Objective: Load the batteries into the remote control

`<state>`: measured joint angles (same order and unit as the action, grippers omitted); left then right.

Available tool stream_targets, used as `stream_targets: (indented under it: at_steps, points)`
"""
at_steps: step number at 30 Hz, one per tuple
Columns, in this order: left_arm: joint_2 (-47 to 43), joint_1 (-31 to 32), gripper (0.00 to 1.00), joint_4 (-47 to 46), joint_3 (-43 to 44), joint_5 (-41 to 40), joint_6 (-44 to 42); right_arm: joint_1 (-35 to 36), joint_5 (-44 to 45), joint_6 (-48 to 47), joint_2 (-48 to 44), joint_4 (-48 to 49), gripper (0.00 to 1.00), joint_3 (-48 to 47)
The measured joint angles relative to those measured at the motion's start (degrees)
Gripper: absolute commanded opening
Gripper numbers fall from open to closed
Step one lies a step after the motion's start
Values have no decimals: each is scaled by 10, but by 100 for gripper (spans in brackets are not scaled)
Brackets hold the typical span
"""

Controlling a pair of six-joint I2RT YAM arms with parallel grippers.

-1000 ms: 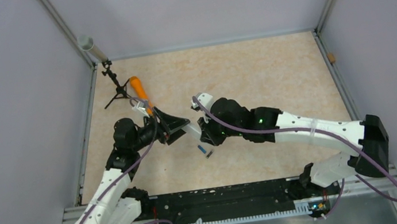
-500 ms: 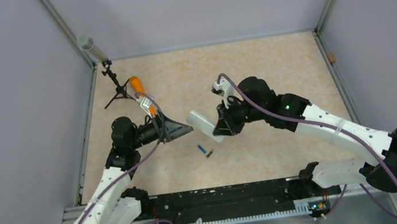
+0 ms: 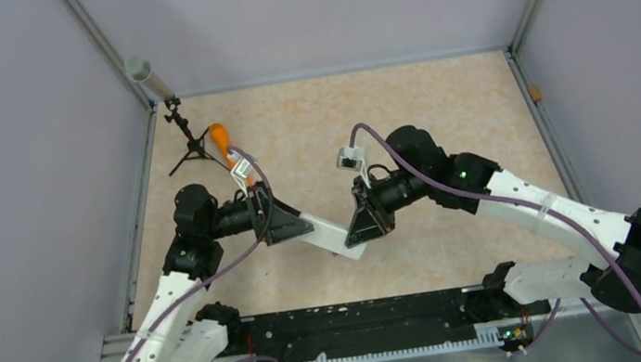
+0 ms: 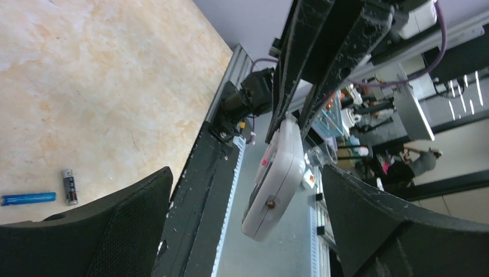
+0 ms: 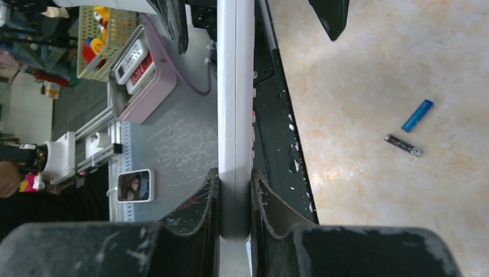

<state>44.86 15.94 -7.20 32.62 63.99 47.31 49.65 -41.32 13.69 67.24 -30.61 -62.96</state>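
The robot's right gripper covers the other end of the remote, so the left gripper will next ease back toward the base bar and farther around the remote's loose end [image 3: 310, 227] [image 4: 266, 209], then close.
The white remote control [image 3: 333, 235] hangs above the table with my right gripper [image 3: 363, 232] shut on one end. The right wrist view shows it edge-on [image 5: 235, 104], pinched between the pads [image 5: 235, 190]. Its other end [image 4: 277, 179] lies between the wide-open fingers of my left gripper [image 4: 248, 231], touching neither finger. My left gripper [image 3: 304, 228] comes in from the left. The blue battery [image 4: 27, 198] and the dark battery [image 4: 70, 186] lie side by side on the table. The right wrist view also shows the blue battery [image 5: 417, 115] and the dark battery [image 5: 403, 145]. From above, the remote hides them.
An orange cylinder [image 3: 219, 136] and a small black tripod [image 3: 185, 143] stand at the back left, below a grey tube [image 3: 144, 73]. Grey walls close three sides. The black base rail [image 3: 363, 316] runs along the near edge.
My left gripper has opened a little wider and moved toward the near edge. My right gripper lifted the remote away, and its free end now sits between the left fingers.
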Motion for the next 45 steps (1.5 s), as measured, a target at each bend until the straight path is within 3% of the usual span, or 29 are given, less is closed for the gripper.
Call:
stream_targets:
  at_steps: [4,10,24,33,36,37,40,45]
  points:
    - [-21,27,95,15,0,13,-21,-3,-47,0,12,9,0,0]
    - [-32,58,84,51,14,22,-57,-4,-87,5,46,9,0,0]
    - [-31,86,51,103,23,22,-103,-4,-117,9,50,7,0,0]
    - [-29,94,3,112,28,31,-115,-5,-128,7,48,6,0,0]
    - [-28,97,0,109,31,37,-115,-5,-132,4,45,7,0,-1]
    - [-28,97,0,109,31,37,-115,-5,-131,4,44,7,5,-1]
    - [-26,97,0,109,32,36,-115,-5,-125,4,43,6,33,-1]
    - [-16,97,0,124,33,14,-115,-7,-72,23,28,6,52,0]
